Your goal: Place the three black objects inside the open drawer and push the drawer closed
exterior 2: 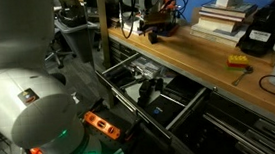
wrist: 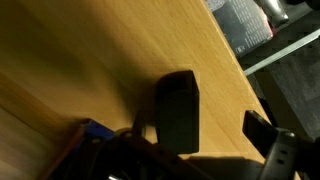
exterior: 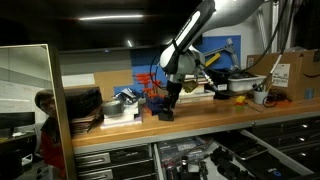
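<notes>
My gripper lowers around the small black object next, then closes, since its open fingers are already on either side of the object.
One small black object (wrist: 178,110) stands on the wooden workbench (wrist: 120,50); it also shows in an exterior view (exterior: 165,114). My gripper (wrist: 186,146) hangs just above the object, open, and a dark fingertip (wrist: 266,136) shows to its right. In both exterior views the gripper (exterior: 171,100) (exterior 2: 159,23) points down at the bench. Below the bench edge the drawer (exterior 2: 186,111) (exterior: 158,150) stands pulled out. Dark things (exterior 2: 148,86) lie inside it, among them a black case with a blue logo.
On the bench stand a cardboard box (exterior: 291,70), a black device with yellow parts (exterior: 236,86), a stack of dark trays (exterior: 82,106) and piled books (exterior 2: 222,15). A small yellow item (exterior 2: 239,63) lies near the bench edge. A person (exterior: 45,122) stands at the left.
</notes>
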Tool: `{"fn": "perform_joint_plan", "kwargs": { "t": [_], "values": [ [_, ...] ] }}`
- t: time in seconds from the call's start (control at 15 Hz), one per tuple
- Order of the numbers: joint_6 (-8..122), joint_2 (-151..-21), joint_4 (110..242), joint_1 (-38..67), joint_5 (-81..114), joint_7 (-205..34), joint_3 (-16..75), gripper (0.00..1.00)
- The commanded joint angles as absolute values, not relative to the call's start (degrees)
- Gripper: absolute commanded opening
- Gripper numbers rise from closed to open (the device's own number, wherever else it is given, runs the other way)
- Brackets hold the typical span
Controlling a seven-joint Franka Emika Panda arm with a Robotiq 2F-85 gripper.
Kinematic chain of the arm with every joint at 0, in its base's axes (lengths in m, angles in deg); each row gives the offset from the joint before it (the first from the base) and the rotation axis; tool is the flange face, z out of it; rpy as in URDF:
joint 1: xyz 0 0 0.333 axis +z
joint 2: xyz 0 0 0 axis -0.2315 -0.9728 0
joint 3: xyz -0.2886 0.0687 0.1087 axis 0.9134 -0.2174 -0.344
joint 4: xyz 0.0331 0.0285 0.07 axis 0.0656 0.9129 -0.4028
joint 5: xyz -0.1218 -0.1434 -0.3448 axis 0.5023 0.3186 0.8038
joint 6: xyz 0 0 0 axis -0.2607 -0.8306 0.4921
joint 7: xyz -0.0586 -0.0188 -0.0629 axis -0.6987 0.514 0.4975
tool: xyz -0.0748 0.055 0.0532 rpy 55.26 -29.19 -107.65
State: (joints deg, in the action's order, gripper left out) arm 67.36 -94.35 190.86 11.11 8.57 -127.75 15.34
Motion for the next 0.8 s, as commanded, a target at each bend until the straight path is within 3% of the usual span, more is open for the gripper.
{"fn": "perform_joint_plan", "kwargs": {
  "t": [0.0,0.67,0.73],
  "values": [
    [68.8,-97.1,188.5,8.5,5.5,-133.0,12.6,1.00],
    [68.4,-100.7,185.9,7.5,4.6,-136.3,11.3,1.00],
    [68.3,-101.0,185.7,7.5,4.7,-136.4,11.3,0.75]
  ]
}}
